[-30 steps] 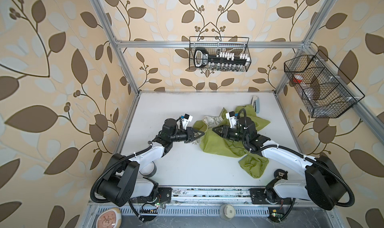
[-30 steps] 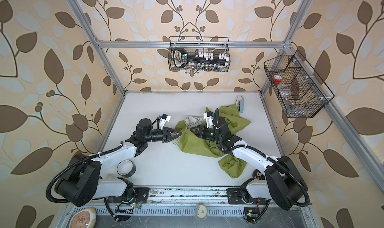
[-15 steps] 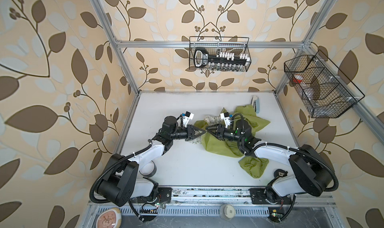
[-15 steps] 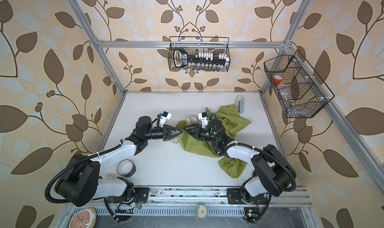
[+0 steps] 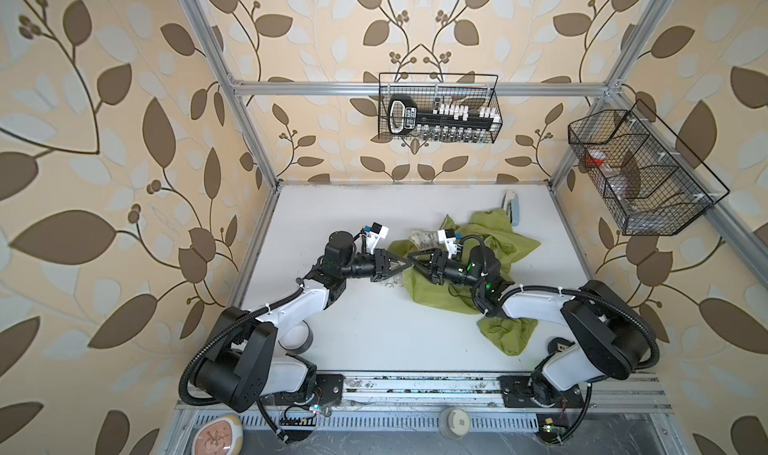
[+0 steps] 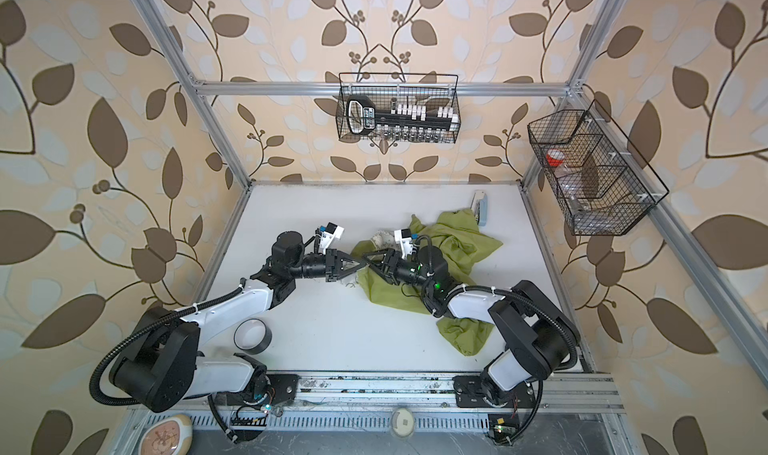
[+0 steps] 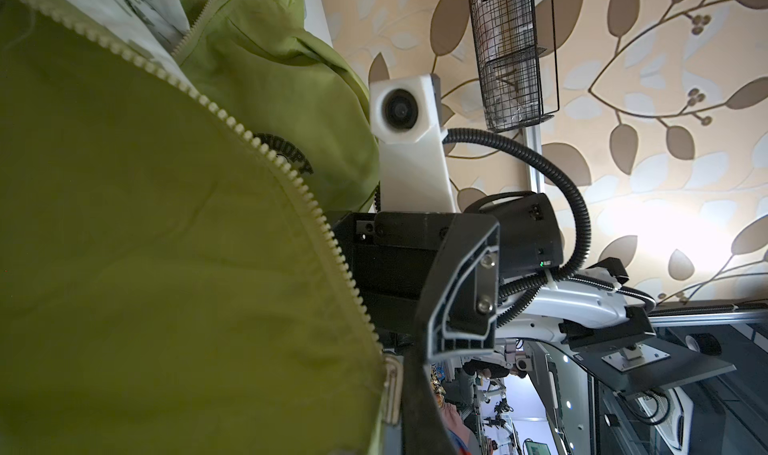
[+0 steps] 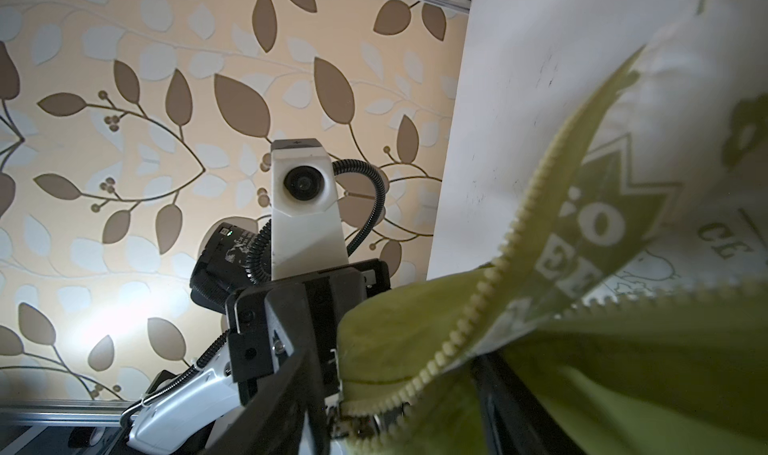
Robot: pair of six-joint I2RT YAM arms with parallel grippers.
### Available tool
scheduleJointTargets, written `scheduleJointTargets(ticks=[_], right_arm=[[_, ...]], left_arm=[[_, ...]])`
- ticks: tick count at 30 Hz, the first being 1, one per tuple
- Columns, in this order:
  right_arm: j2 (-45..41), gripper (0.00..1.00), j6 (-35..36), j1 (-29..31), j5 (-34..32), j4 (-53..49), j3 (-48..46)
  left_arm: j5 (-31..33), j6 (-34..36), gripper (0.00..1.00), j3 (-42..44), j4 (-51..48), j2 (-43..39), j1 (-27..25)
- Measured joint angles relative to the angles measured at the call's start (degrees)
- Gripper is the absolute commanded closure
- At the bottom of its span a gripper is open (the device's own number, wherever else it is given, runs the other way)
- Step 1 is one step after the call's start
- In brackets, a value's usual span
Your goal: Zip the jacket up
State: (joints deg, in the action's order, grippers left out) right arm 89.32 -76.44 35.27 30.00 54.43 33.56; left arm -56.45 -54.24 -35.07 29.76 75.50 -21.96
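The left gripper draws back and down to the bare tabletop nearer its base (image 5: 380, 306) next and releases the zipper's bottom end, as clear space lets it lie flat.
The lime-green jacket (image 5: 498, 235) (image 6: 457, 241) lies crumpled at the table's right middle, its cream lining showing. My left gripper (image 5: 401, 262) (image 6: 357, 266) is at the jacket's left edge. In the left wrist view the left gripper (image 7: 395, 390) is shut on the bottom end of the zipper edge, and the zipper teeth (image 7: 291, 174) run away from it. My right gripper (image 5: 414, 259) (image 6: 368, 262) faces it tip to tip. In the right wrist view the right gripper (image 8: 395, 411) stands open, with the two zipper rows (image 8: 519, 232) converging between its fingers.
A tape roll (image 5: 295, 340) (image 6: 251, 335) lies by the left arm's base. A small blue-and-white object (image 5: 512, 208) sits at the back right. Wire baskets hang on the back wall (image 5: 438, 108) and the right wall (image 5: 640, 174). Metal frame posts border the table.
My right gripper has moved left over the jacket to meet the left gripper, and its jaws have widened. The left gripper has stayed shut and almost still.
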Motion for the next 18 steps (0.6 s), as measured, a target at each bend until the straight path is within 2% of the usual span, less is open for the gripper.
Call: scheduleJointTargets(ticks=[3, 6, 11, 18], right_arm=[[-0.39, 0.43, 0.44, -0.31, -0.24, -1.25, 0.00], [-1.81, 0.45, 3.26, -0.44, -1.36, -7.02, 0.09], [-5.01, 0.41, 11.67, 0.50, -6.56, -24.28, 4.13], [-7.54, 0.38, 25.18, 5.27, -18.58, -46.64, 12.48]], left_arm=[[0.15, -0.26, 1.00, 0.48, 0.63, -0.02, -0.24], [0.83, -0.39, 1.00, 2.21, 1.25, -0.04, -0.24], [4.76, 0.07, 1.00, 6.21, -1.31, -1.07, -0.24], [15.21, 0.42, 1.00, 14.60, -7.37, -3.63, -0.24]])
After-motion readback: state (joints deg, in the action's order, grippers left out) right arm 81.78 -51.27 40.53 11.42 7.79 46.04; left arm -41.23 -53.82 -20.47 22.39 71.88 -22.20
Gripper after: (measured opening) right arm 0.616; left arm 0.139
